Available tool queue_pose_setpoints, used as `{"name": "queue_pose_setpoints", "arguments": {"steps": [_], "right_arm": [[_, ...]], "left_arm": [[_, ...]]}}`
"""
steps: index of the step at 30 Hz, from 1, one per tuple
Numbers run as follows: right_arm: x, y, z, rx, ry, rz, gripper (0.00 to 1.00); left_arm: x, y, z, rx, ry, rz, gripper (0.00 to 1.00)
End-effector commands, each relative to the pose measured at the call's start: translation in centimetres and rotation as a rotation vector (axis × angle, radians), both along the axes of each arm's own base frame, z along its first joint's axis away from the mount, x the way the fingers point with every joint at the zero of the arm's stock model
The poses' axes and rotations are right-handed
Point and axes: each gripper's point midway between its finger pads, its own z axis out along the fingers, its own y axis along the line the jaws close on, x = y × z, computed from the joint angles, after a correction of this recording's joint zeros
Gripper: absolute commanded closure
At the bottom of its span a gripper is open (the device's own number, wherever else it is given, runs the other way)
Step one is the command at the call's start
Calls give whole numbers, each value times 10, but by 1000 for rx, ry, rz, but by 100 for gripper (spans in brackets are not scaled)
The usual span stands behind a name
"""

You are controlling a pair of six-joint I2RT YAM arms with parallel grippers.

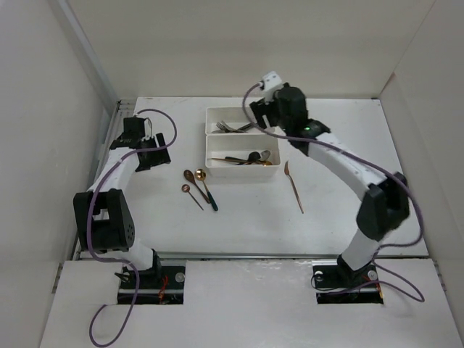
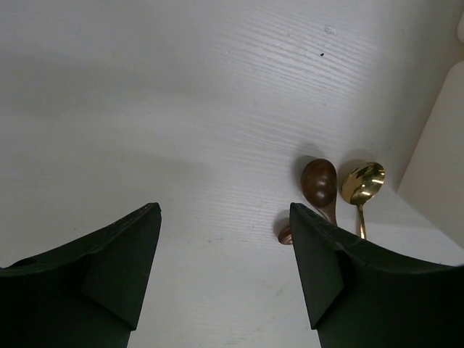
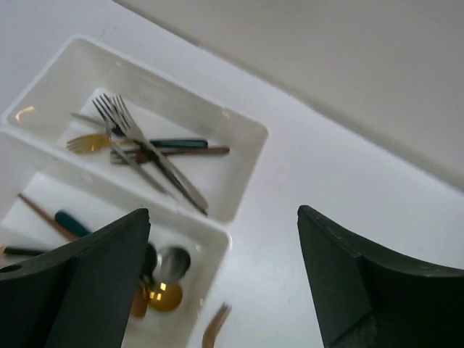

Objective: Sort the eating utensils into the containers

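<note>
Next, my open right gripper moves down and back toward the base onto the copper fork's neck (image 1: 289, 176), as this fork lies loose outside the containers.
Two white containers stand side by side mid-table. The far one (image 1: 211, 119) (image 3: 181, 90) holds several forks (image 3: 148, 152). The near one (image 1: 210, 164) (image 3: 109, 190) holds several spoons (image 3: 165, 281). My right gripper (image 1: 259, 119) (image 3: 225, 217) hangs open and empty over the right ends of the containers. A copper fork (image 1: 293, 187) (image 3: 217, 324) lies on the table to their right. Three spoons lie loose left of the near container: a brown one (image 2: 319, 181) (image 1: 190, 176), a gold one (image 2: 362, 181) (image 1: 200, 174) and a small copper one (image 2: 285, 235) (image 1: 187, 189). My left gripper (image 1: 148, 159) (image 2: 225, 210) is open and empty, just left of them.
White walls close in the table on the left, the back and the right. The near container's corner (image 2: 442, 167) shows at the right edge of the left wrist view. Purple cables (image 1: 156, 116) loop along both arms.
</note>
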Motion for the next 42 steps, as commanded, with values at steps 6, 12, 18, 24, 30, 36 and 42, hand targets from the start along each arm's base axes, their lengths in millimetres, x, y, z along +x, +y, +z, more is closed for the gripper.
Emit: {"name": "queue_pose_setpoints", "arguments": {"steps": [6, 12, 18, 24, 30, 36, 42], "right_arm": [[-152, -108, -177, 197, 761, -349, 18], [-154, -114, -201, 241, 800, -432, 22], [-146, -107, -240, 121, 941, -430, 38], [-144, -117, -248, 50, 946, -496, 77], [-134, -141, -239, 42, 892, -592, 100], [-62, -195, -108, -23, 399, -674, 100], [40, -138, 44, -55, -121, -490, 100]], "left_arm": [[17, -2, 11, -10, -19, 6, 31], [23, -5, 7, -32, 6, 4, 33], [23, -5, 13, -31, -5, 4, 33], [23, 4, 20, 14, -24, 23, 33], [21, 3, 19, 14, -14, 23, 33], [18, -3, 16, -20, -6, 11, 34], [18, -7, 14, -43, -6, 7, 34]]}}
